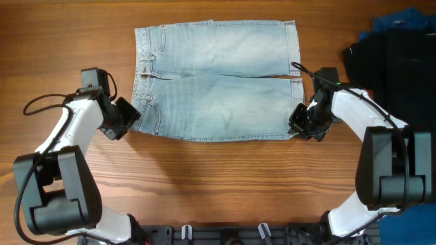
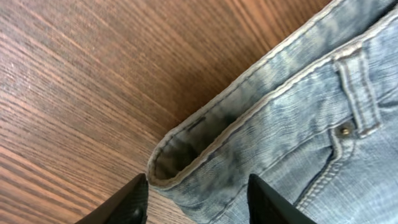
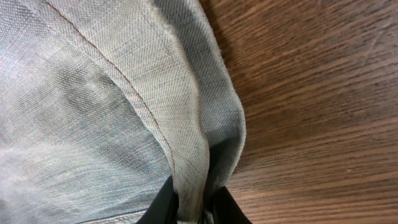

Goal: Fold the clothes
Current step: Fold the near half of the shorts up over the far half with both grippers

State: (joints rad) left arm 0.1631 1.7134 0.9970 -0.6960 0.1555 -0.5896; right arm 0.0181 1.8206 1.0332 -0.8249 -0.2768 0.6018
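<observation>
The right gripper raises the hem next, carries it outward and releases it onto the far leg end (image 1: 291, 35), which lies flat and uncovered outward of the gripper.
The light blue denim shorts (image 1: 218, 78) lie flat on the wooden table, waistband to the left, leg ends to the right. My left gripper (image 1: 129, 119) is open at the near waistband corner (image 2: 186, 155), one finger on each side of the cloth (image 2: 198, 205). My right gripper (image 1: 300, 126) is shut on the near hemmed leg end (image 3: 186, 124), with the hem pinched between the fingers (image 3: 194, 208).
A black garment (image 1: 392, 61) and a dark blue cloth (image 1: 402, 20) lie at the table's far right, close behind my right arm. Bare wood table (image 1: 218, 184) lies in front of the shorts.
</observation>
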